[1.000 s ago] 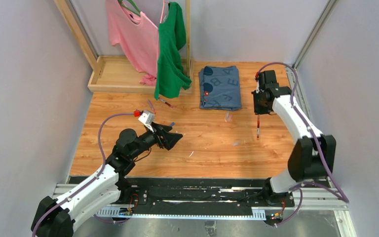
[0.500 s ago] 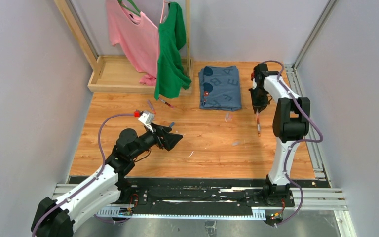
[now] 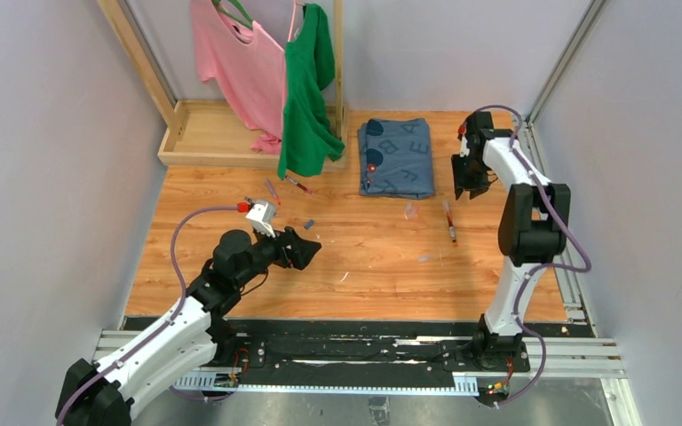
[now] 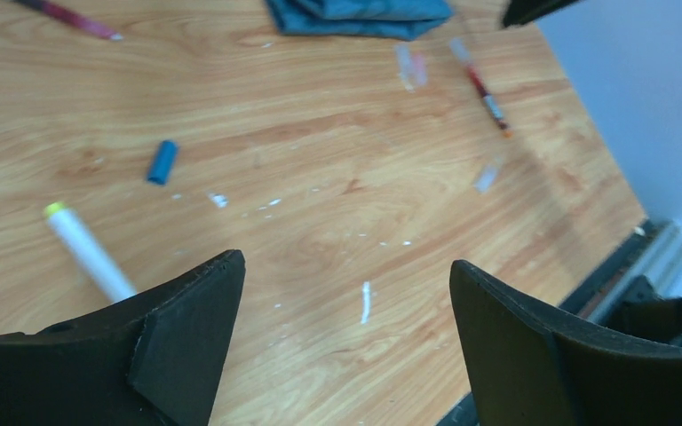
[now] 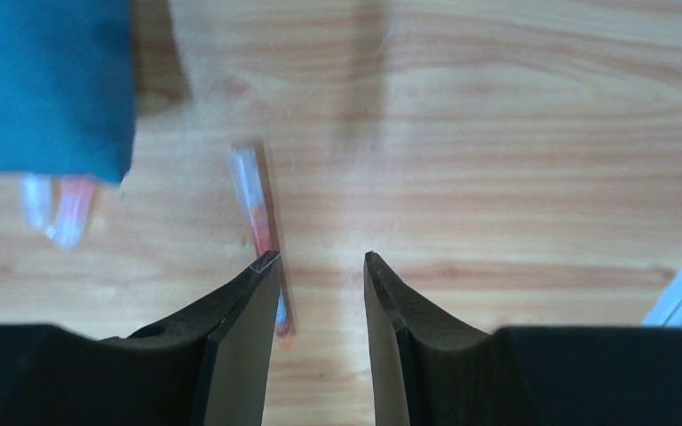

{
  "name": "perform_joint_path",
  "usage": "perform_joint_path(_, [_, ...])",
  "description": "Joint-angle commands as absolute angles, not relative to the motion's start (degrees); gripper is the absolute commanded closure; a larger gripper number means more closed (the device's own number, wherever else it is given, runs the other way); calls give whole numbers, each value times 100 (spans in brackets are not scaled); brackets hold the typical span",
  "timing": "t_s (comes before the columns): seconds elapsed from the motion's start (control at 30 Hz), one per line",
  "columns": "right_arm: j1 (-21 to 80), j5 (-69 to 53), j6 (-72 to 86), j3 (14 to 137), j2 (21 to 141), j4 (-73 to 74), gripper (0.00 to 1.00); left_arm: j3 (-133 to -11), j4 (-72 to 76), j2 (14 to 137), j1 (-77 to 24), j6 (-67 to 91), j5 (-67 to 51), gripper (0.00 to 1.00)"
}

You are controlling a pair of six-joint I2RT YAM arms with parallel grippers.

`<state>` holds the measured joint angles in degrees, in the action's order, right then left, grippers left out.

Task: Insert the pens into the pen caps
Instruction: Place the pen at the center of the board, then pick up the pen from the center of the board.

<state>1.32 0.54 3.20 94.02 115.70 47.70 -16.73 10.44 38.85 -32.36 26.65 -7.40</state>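
Observation:
My left gripper swings to the left in its wrist view next and lowers onto the white pen (image 4: 84, 248), since the pen is below it on that side.
My right gripper (image 3: 470, 188) (image 5: 320, 259) is open and empty, just above the table at the back right. A red pen (image 3: 449, 222) (image 5: 258, 220) lies flat on the wood just beside its left finger. A clear cap and a pinkish one lie by the folded cloth, and another clear cap (image 3: 424, 258) (image 4: 487, 176) lies nearer. My left gripper (image 3: 306, 251) (image 4: 346, 284) is open and empty over the table's middle left. A white pen (image 4: 84, 248) and a blue cap (image 3: 309, 222) (image 4: 162, 162) lie before it. A dark red pen (image 3: 297, 185) and a purple pen (image 3: 271, 191) lie farther back.
A folded blue cloth (image 3: 396, 156) (image 5: 44, 80) lies at the back centre. A wooden rack (image 3: 231, 146) with pink and green shirts stands at the back left. A white sliver of scrap (image 3: 344, 277) (image 4: 365, 302) lies near the front. Walls close in both sides.
The right gripper held the red pen hanging down; now it is open and the pen lies on the table. The left gripper has drawn back slightly to the left.

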Motion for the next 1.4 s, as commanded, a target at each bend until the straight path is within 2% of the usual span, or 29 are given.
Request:
perform_joint_path(0.0, [71,-253,466,8723,10316,4330,59,-2152,38,4052,-3184,2501,432,12])
perform_joint_path(0.1, [79,-715,603,7928,9318,3763,61,-2411,-366,4479,-3156,2520,874,17])
perform_joint_path(0.27, [88,-1727,981,6683,7990,2691,62,-2913,-755,5343,-3018,2415,1221,18])
perform_joint_path(0.4, [109,-2615,1416,5759,7358,1811,62,-3245,-697,5980,-2779,2530,1041,29])
perform_joint_path(0.63, [170,-3187,1771,5288,7005,1431,66,-3626,-678,7067,-2777,2532,1227,39])
perform_joint_path(0.83, [219,-3275,1831,5053,6619,1407,66,-3705,-729,7434,-2777,2467,1702,41])
perform_joint_path(0.93, [228,-3280,1856,4942,6498,1372,66,-3779,-726,7690,-2778,2407,1637,48])
perform_joint_path(1.0, [236,-3310,1869,4902,6456,1356,67,-3846,-749,7846,-2777,2378,1603,57])
perform_joint_path(1.33, [289,-3473,1956,4764,6278,1299,68,-3988,-857,8225,-2777,2380,1694,58])
perform_joint_path(1.37, [298,-3484,1964,4757,6269,1288,68,-4011,-888,8286,-2777,2363,1703,63])
